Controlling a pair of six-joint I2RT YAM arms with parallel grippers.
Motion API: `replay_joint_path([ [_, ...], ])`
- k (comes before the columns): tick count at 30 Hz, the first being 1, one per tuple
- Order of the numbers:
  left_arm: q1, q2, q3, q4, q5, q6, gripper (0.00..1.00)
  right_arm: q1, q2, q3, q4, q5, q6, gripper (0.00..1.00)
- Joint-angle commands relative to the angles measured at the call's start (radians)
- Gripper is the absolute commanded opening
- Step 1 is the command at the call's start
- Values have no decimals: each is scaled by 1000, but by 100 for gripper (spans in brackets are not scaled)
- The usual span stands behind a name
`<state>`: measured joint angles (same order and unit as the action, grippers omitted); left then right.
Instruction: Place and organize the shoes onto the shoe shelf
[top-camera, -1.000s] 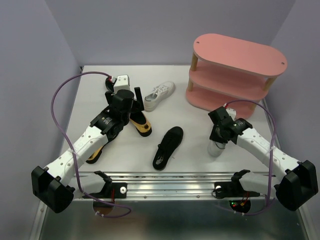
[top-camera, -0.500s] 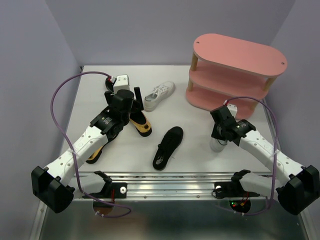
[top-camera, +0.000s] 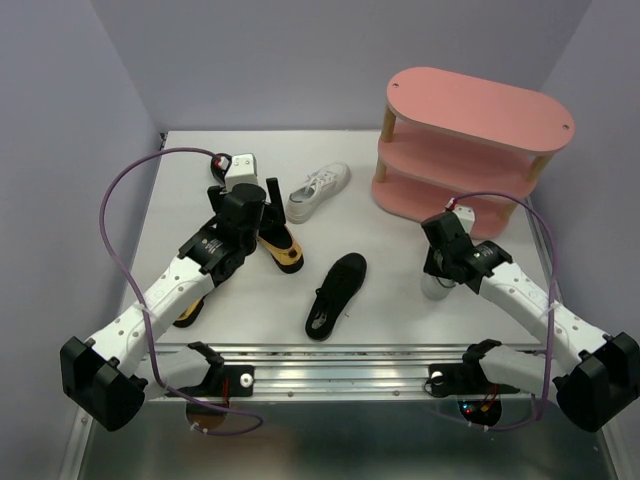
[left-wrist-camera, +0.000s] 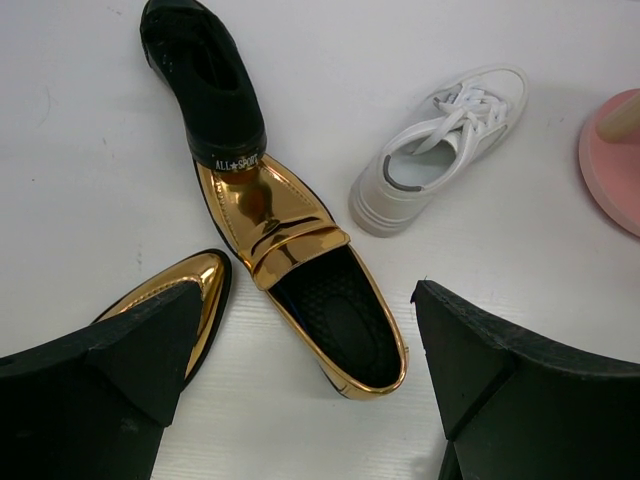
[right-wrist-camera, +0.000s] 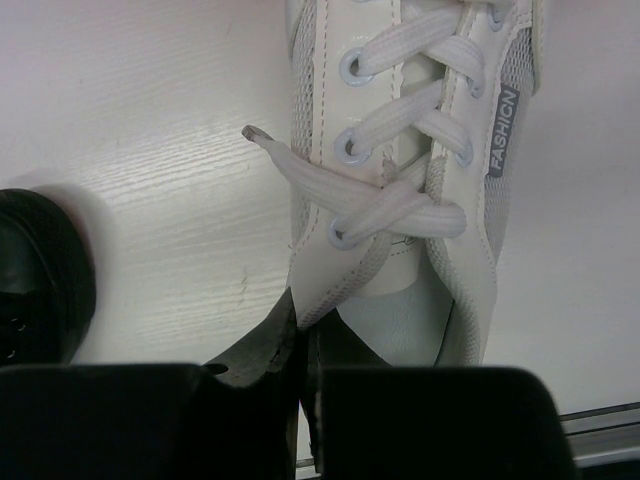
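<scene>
The white sneaker goes outward onto the pink shelf's bottom board (top-camera: 487, 219) next, and my right gripper releases the collar, since that board lies outward of the gripper.
My left gripper (top-camera: 262, 205) is open and hovers over a shiny gold shoe (top-camera: 279, 248). In the left wrist view that gold shoe (left-wrist-camera: 300, 270) lies between my spread fingers (left-wrist-camera: 470, 350). A second gold toe (left-wrist-camera: 190, 290) lies at the left and a black shoe (left-wrist-camera: 205, 85) beyond it. A white sneaker (top-camera: 318, 190) lies behind. My right gripper (top-camera: 440, 268) is shut on the side collar of the other white sneaker (right-wrist-camera: 400, 150), near the foot of the pink shoe shelf (top-camera: 470, 150). Another black shoe (top-camera: 337, 293) lies mid-table.
The second gold shoe (top-camera: 188, 310) lies partly under my left arm. The metal rail (top-camera: 330, 375) runs along the near table edge. Grey walls close in the left, back and right. The black shoe's toe (right-wrist-camera: 40, 280) shows left of my right gripper.
My right gripper has moved a little away from the near edge with the white sneaker in it. My left arm has shifted slightly over the gold shoes.
</scene>
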<state>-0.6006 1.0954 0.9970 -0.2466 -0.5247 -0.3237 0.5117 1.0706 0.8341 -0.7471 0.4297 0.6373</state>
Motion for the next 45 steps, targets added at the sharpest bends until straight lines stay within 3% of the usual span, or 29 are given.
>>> replay_joint_path([
  [1,1,-34,-5,35,-21,-5,99,1,0,10,80,98,-65,1],
  [9,1,-35,0,38,-12,-11,99,1,81,42,150,158,-204,1],
  [16,1,-64,0,10,-26,-20,99,-93,196,95,252,97,-318,1],
  [43,2,-75,14,-13,-23,-11,99,-297,394,184,465,139,-575,1],
  [45,2,-74,14,-13,-28,-6,99,-297,393,183,465,130,-561,22],
])
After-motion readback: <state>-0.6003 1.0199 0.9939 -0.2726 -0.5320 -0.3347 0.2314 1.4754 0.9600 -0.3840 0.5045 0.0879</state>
